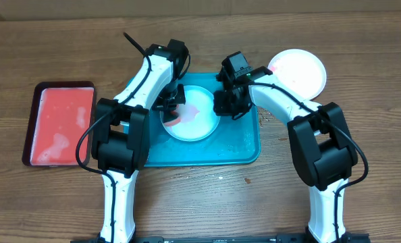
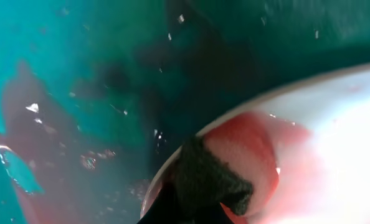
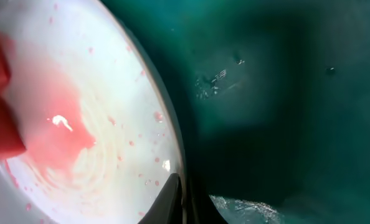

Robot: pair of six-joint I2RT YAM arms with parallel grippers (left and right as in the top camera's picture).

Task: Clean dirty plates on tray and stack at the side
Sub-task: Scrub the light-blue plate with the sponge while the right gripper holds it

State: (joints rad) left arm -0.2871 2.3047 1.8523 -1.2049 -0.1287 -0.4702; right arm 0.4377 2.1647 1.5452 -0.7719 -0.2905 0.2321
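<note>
The smaller red tray (image 1: 66, 130) holds liquid, so next my left gripper will rise off the plate, swing to the left in the overhead view and release the sponge into it.
The light blue plate (image 1: 199, 116) lies on the teal tray (image 1: 244, 147), smeared with red sauce. My left gripper (image 1: 173, 108) is down on the plate's left side, shut on a red sponge with a dark scrub face (image 2: 207, 180), its red soft side pressing on the plate (image 2: 334, 124). My right gripper (image 1: 229, 104) is at the plate's right edge, its fingers (image 3: 184, 202) shut on the rim of the plate (image 3: 104, 93). A white plate (image 1: 297, 71) with a faint pink tint lies on the table beyond the tray's right corner. The yellow-green plate is out of view.
A smaller red tray (image 1: 59, 123) with a dark rim and wet pink contents lies on the table to the left. The teal tray floor is wet with red-tinted water (image 2: 42, 155). Both arms cross over the tray's far half.
</note>
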